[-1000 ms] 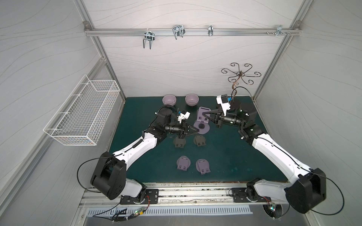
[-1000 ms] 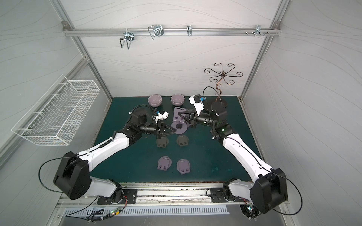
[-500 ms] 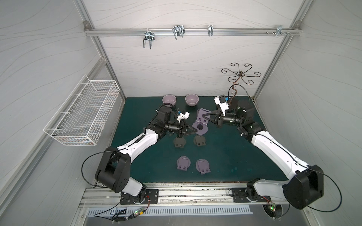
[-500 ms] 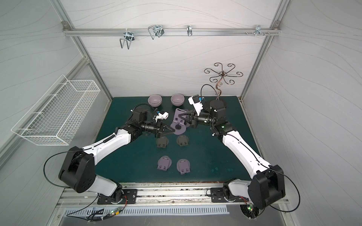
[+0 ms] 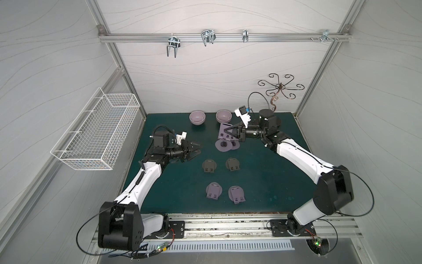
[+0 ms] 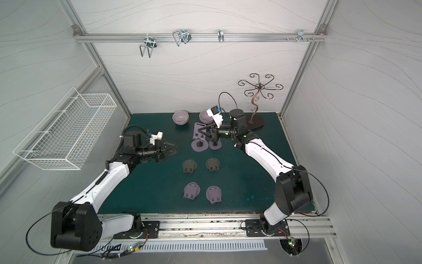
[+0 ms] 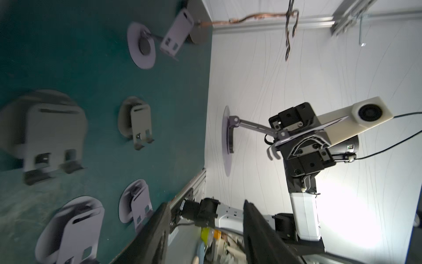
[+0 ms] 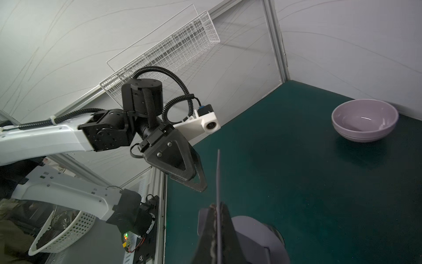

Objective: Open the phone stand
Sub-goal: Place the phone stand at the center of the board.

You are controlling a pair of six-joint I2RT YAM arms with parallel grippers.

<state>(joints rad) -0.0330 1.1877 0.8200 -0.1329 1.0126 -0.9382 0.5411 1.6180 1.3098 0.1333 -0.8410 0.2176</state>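
The opened stand still hangs in air, so my right gripper must next lower its round base onto the bare mat beside the other unfolded stand and release the plate (image 5: pixel 223 126).
The purple phone stand hangs a little above the green mat at the back middle. Its plate (image 5: pixel 223 126) (image 6: pixel 196 128) is clamped edge-on in my right gripper (image 5: pixel 225 132) (image 8: pixel 218 210), which is shut on it. The round base (image 5: pixel 219 148) (image 7: pixel 228 139) dangles below on its unfolded arm (image 7: pixel 253 126). My left gripper (image 5: pixel 196 148) (image 6: pixel 172 148) (image 7: pixel 205 228) stands open and empty to the left of the stand, clear of the base.
Another unfolded purple stand (image 5: pixel 235 146) sits on the mat under the right gripper. Two folded grey stands (image 5: pixel 209 165) (image 5: pixel 232 164) and two folded purple ones (image 5: pixel 214 189) (image 5: pixel 237 193) lie nearer. Two bowls (image 5: pixel 197 117) (image 5: pixel 223 116), a jewellery tree (image 6: pixel 255 100) and a wall basket (image 5: pixel 98 132) surround them.
My left gripper has let go of the stand's base, opened, and drawn back to the left. The right gripper still holds the plate and has carried it to the left.
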